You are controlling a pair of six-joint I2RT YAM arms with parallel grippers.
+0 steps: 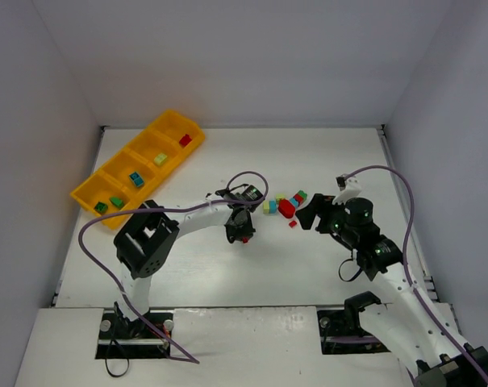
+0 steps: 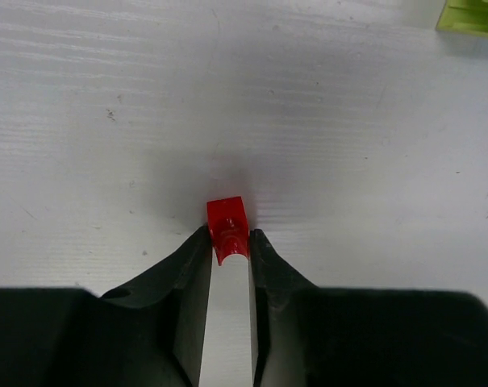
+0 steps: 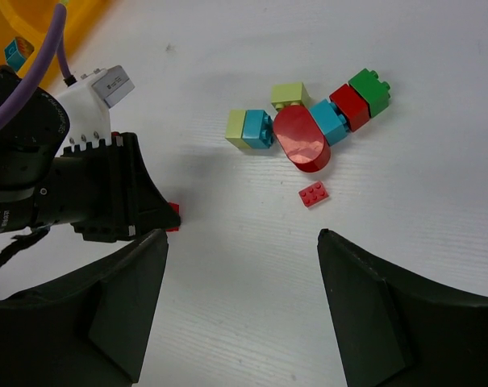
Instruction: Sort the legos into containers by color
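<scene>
My left gripper will next carry its small red lego up, outward and left in the top view over the tray's far section, where a red lego lies.
My left gripper is shut on a small red lego, its tip at the white table; that lego also shows in the right wrist view. My right gripper is open and empty, just right of a loose cluster of legos. In the right wrist view the cluster holds a red half-round, yellow-green, yellow-green with teal, teal, red and green bricks, and a flat red piece. The orange-yellow tray lies at the far left.
The tray's compartments hold a red brick, a yellow-green one, blue ones and green ones. A purple cable loops round the left arm. White walls enclose the table. A yellow-green brick shows at the left wrist view's top right.
</scene>
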